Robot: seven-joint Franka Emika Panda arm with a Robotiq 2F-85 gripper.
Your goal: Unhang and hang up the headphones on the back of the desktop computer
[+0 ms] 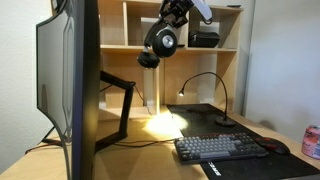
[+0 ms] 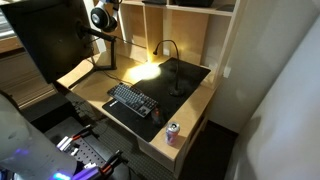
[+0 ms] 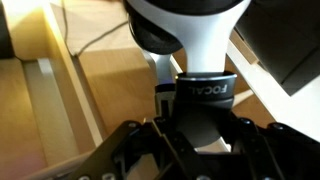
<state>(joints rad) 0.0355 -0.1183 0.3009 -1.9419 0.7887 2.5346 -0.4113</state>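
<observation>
The gripper goes down beside the computer's dark back next. The headphones then go toward its stand arm in my gripper.
The black headphones (image 1: 160, 42) with silver-ringed earcups hang in the air from my gripper (image 1: 175, 12), held by the headband, to the right of the desktop computer (image 1: 72, 80) and apart from it. In the other exterior view the headphones (image 2: 101, 17) are beside the computer's dark back (image 2: 50, 40), near the top of its stand arm (image 2: 100, 45). In the wrist view my gripper (image 3: 200, 125) is shut on the black headband part marked FOCAL (image 3: 205, 90), with a silver-white earcup (image 3: 185, 25) beyond it.
A black keyboard (image 1: 220, 148) lies on a dark desk mat (image 2: 165, 85). A gooseneck lamp (image 1: 223, 120) lights the desk. A pink can (image 2: 172, 132) stands near the front edge. Wooden shelves (image 1: 130, 30) rise behind. Cables run behind the computer.
</observation>
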